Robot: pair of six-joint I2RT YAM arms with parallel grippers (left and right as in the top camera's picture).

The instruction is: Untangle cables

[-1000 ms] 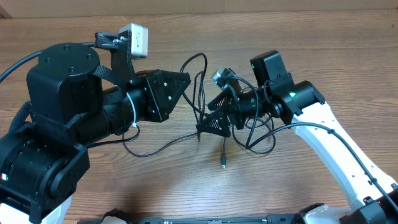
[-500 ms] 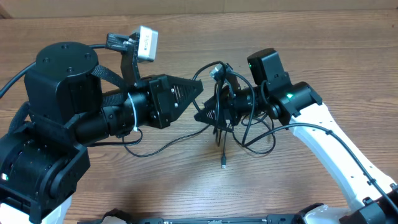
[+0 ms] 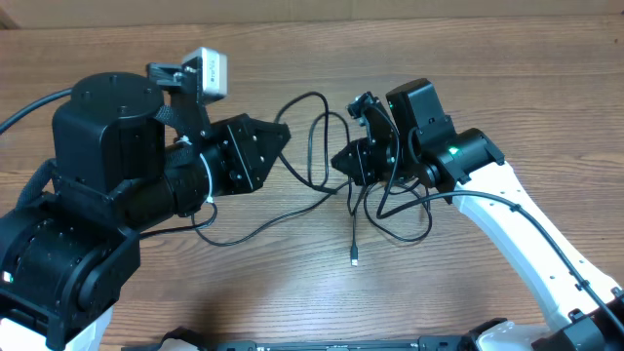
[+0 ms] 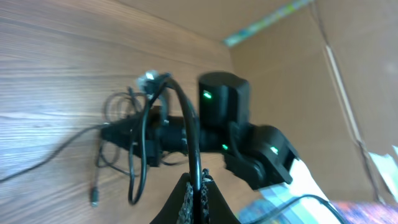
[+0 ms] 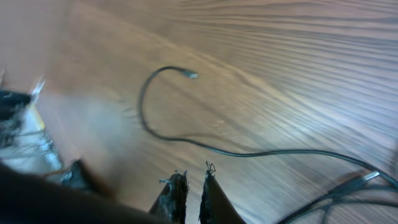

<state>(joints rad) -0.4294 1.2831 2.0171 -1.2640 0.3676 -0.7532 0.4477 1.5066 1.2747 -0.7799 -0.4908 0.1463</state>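
The left gripper draws to the left in the overhead view next, toward the loose cable's bend, before it releases, because its piece of cable still loops into the tangle.
Thin black cables lie tangled on the wooden table under my right arm. One strand rises in a loop towards my left gripper. In the left wrist view that gripper is shut on this cable, which arches away to the tangle. My right gripper hangs beside the loop's right side. Its fingertips are shut and show nothing between them. A loose cable with a small plug lies on the wood beyond them. Another plug end lies near the table's front.
A cardboard wall runs along the back of the table and rises behind the right arm in the left wrist view. The bulky left arm fills the left side. The white right arm link crosses the right side.
My right gripper has gone from open to shut and moved up and to the right. My left gripper swung right, then back left, still holding its cable, and the loop shifted with it.
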